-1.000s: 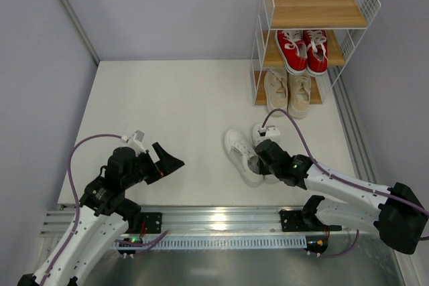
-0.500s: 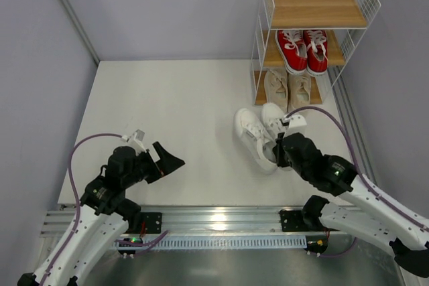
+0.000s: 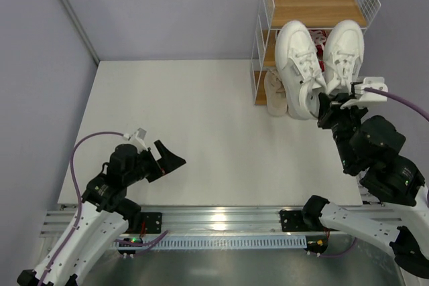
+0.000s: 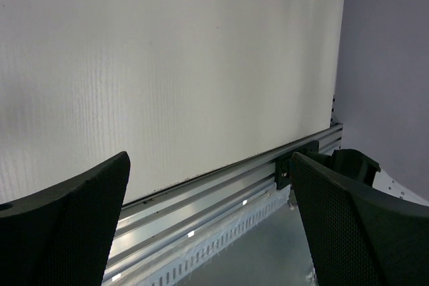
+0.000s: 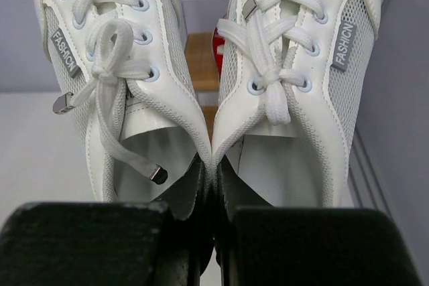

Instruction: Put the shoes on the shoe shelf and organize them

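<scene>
The white sneakers in my right gripper will go up and outward next, over the bare top board [image 3: 317, 8], and then down onto it. Then I will let go of them, because both lower boards hold shoes.
My right gripper [image 3: 330, 106] is shut on the inner collars of both white sneakers [image 3: 301, 72], pinched side by side, and holds the pair high in front of the shoe shelf [image 3: 315, 8]. In the right wrist view the pair [image 5: 268, 85] fills the frame, one finger inside each shoe. The red sneakers [image 3: 320, 46] on the middle board are mostly hidden behind the white pair. The beige sneakers [image 3: 273, 93] on the bottom board show only at the left. The top board [image 3: 315, 6] is bare. My left gripper [image 3: 169, 159] is open and empty over the table [image 3: 188, 118] at the front left.
The rack stands in the far right corner against grey walls [image 3: 167, 5]. An aluminium rail [image 3: 214, 222] runs along the near edge and also shows in the left wrist view [image 4: 221, 192]. A purple cable [image 3: 84, 149] loops from the left arm.
My right gripper has lifted the white pair off the table and carried it up and back toward the rack, now covering the red pair. The left arm has barely moved.
</scene>
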You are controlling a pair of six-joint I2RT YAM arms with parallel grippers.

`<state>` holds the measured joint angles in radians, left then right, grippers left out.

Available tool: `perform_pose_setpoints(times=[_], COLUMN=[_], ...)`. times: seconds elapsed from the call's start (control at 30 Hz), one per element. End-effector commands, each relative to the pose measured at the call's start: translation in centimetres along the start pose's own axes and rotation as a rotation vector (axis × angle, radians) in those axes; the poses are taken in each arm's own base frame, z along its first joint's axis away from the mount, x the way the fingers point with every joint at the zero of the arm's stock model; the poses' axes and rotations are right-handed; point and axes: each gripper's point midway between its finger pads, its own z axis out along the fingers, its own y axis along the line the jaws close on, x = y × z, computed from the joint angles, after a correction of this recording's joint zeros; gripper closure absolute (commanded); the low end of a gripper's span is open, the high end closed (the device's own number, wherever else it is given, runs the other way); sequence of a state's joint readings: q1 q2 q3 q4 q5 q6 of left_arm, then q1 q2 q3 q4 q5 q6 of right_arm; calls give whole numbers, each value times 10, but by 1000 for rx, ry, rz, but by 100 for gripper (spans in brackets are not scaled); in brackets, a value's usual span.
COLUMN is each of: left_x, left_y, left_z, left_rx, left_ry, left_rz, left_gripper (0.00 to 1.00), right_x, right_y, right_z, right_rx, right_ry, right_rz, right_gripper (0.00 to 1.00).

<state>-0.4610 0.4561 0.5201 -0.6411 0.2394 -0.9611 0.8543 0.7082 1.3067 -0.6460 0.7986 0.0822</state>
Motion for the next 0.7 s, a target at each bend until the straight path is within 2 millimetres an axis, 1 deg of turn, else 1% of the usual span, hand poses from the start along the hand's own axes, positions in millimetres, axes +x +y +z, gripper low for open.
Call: perform_pose_setpoints(times=[0.0,0.03,0.07,0.1,0.13,0.17,0.2,0.23,0.27,0.3,0.33,0.37,0.4,0.43,0.47,0.5,0.53,0.57,0.6,0.63,0.67], left_x=[-11,-12,-12,-13,-13,-13,-14,-14,-15,-15,-15,-15,-15,-15,-15,-14,-14,-14,-13,-13,-14], left_y=[-21,-22,-22,-23,-23,-24,-26,-25,-28,-28,-29,-29,-30,-30,-30,-29,-29,-29,-28,-28,-27], left_z=[-8,-8,-9,-10,-10,-10,-11,-10,-12,-12,-13,-13,-14,-15,-16,-17,-18,-19,-21,-23,-24], left_rx=[64,65,65,66,62,60,63,59,64,65,68,71,73,74,74,72,74,76,75,75,73], left_ry=[-32,-33,-32,-34,-31,-30,-32,-27,-31,-28,-31,-30,-32,-33,-35,-36,-39,-43,-44,-48,-52], left_rz=[39,40,42,46,48,49,53,55,58,59,60,63,61,61,61,60,62,63,65,66,70], left_gripper=[0,0,0,0,0,0,0,0,0,0,0,0,0,0,0,0,0,0,0,0,0], right_x=[-99,-107,-117,-129,-136,-151,-161,-169,-185,-187,-206,-213,-215,-213,-228,-228,-222,-234,-231,-239,-232], right_y=[-30,-34,-38,-37,-35,-39,-33,-32,-35,-22,-27,-19,-24,-14,-21,-30,-24,-34,-32,-46,-46], right_z=[-7,-8,-10,-8,-6,-9,0,2,0,16,11,20,28,50,47,59,83,82,95,98,118], right_rx=[149,174,194,207,215,234,261,282,294,297,306,289,320,319,326,343,337,355,329,348,343], right_ry=[-296,-320,-341,-373,-383,-405,-422,-437,-472,-461,-494,-502,-490,-468,-493,-477,-455,-479,-461,-483,-458], right_rz=[118,122,90,105,93,92,51,28,29,-18,0,-21,-56,-67,-34,-77,-55,-34,-55,-25,-36], right_gripper=[96,96,96,96,96,96,96,96,96,96,96,96,96,96,96,96,96,96,96,96,96])
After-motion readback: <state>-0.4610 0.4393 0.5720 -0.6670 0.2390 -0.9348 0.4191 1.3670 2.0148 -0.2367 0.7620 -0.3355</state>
